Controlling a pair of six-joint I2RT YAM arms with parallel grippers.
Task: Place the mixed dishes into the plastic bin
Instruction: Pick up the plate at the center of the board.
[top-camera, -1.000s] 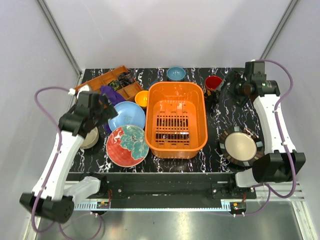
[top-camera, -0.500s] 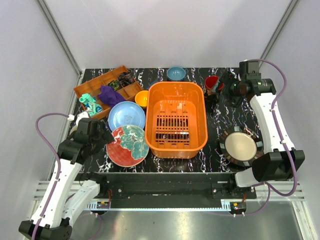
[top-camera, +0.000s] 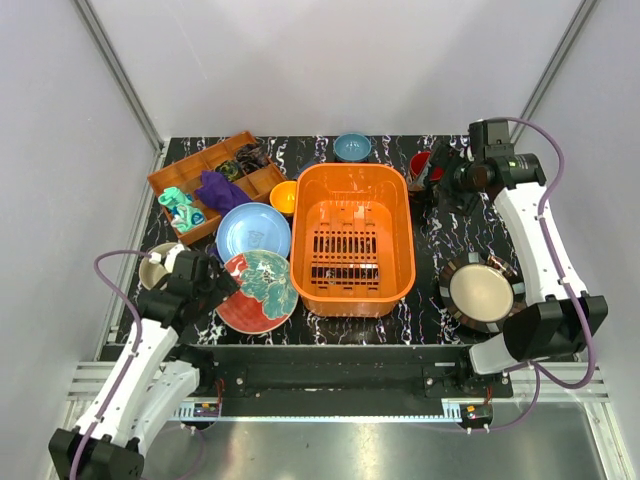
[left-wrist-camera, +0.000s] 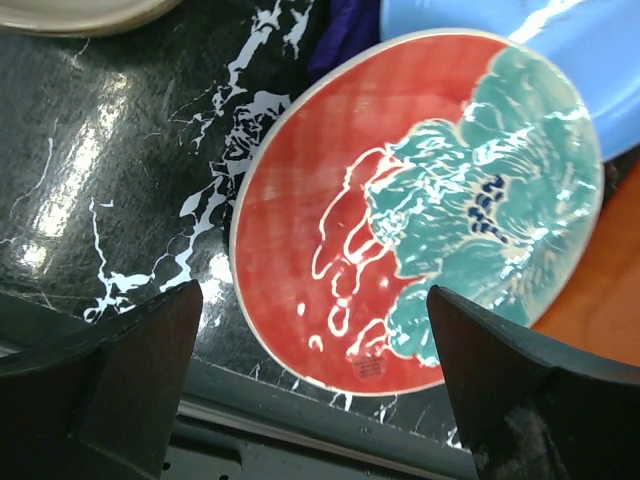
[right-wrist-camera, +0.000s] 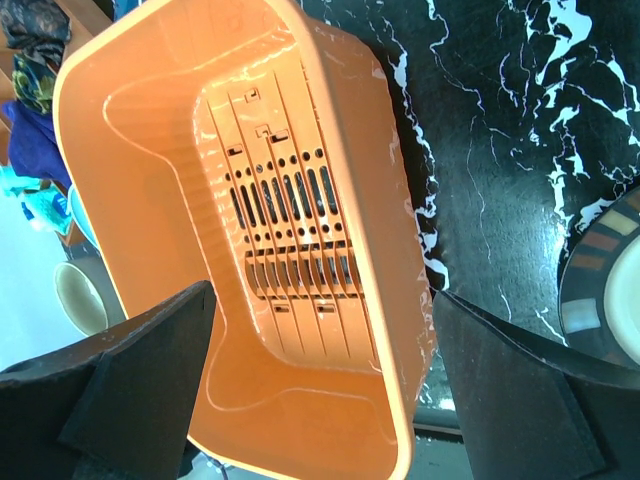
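Note:
The left gripper lowers and shifts toward the bin (top-camera: 400, 240) next, before it straddles the red-and-green plate's near rim.
The orange plastic bin (top-camera: 400, 240) stands mid-table with nothing in it; it also shows in the right wrist view (right-wrist-camera: 150, 150). The red-and-green plate (top-camera: 262, 288) lies to its left, with the light blue plate (top-camera: 253, 228) behind it. My left gripper (top-camera: 212, 290) is open and empty just above that plate's near-left rim (left-wrist-camera: 400, 210). The beige bowl (top-camera: 153, 266) sits left of it. The orange-yellow bowl (top-camera: 283, 197), small blue bowl (top-camera: 352, 147) and red mug (top-camera: 424, 164) are at the back. The striped-rim plate (top-camera: 481, 292) is at the right. My right gripper (top-camera: 443, 188) is open and empty beside the mug.
A brown-orange compartment tray (top-camera: 200, 162) at the back left holds a purple cloth (top-camera: 222, 190) and a teal toy (top-camera: 180, 207). The table's front edge (left-wrist-camera: 300, 410) runs just below the red-and-green plate. The striped-rim plate (right-wrist-camera: 610, 290) lies right of the bin.
My left arm has pulled back from the purple cloth and blue plate toward the near left, stopping at the red-and-green plate's edge. My right gripper has shifted slightly left near the mug.

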